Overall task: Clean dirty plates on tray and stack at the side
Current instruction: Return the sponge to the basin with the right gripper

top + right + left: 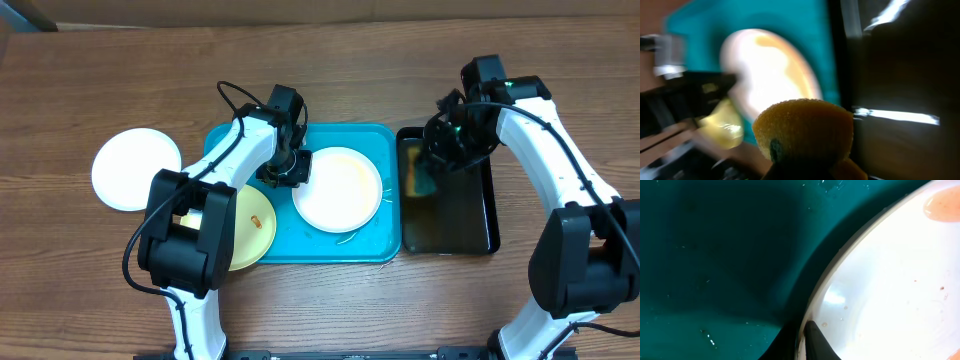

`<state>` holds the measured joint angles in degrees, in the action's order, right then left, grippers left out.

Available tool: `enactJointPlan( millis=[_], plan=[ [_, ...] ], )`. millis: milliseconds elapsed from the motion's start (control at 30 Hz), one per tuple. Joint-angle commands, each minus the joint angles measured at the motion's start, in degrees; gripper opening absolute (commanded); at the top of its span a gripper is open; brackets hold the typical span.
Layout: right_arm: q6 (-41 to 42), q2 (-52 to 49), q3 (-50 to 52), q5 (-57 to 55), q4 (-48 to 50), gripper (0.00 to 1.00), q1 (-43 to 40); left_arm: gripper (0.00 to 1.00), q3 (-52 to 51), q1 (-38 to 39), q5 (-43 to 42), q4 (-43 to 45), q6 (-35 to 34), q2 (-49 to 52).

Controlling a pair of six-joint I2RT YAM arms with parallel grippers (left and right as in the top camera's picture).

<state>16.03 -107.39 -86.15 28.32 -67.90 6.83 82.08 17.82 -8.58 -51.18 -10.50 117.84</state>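
The right gripper moves down and back to the bare middle of the black tray next and releases the yellow sponge there.
A white plate lies on the turquoise tray. My left gripper is shut on its left rim. In the left wrist view one finger lies on the inner rim of the plate, which bears an orange-red smear. A pale yellow-green plate with an orange smear overhangs the tray's front left corner. A second white plate lies on the table to the left. My right gripper is shut on a yellow sponge over the black tray.
The black glossy tray stands right against the turquoise tray's right side and looks wet. My left arm reaches across the yellow-green plate. The wooden table extends behind both trays.
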Motion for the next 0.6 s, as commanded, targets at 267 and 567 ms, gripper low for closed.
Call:
enactJointPlan(
  millis=[267,567],
  plan=[
    [1.2,0.4,7.5,-27.8,0.5,0.04,0.1,0.20,-0.5,0.1,0.0,0.2,-0.4,0.9],
    [1.4,0.5,11.6,-27.8,5.4,0.64,0.0,0.24,-0.5,0.1,0.0,0.2,-0.4,0.9]
  ],
)
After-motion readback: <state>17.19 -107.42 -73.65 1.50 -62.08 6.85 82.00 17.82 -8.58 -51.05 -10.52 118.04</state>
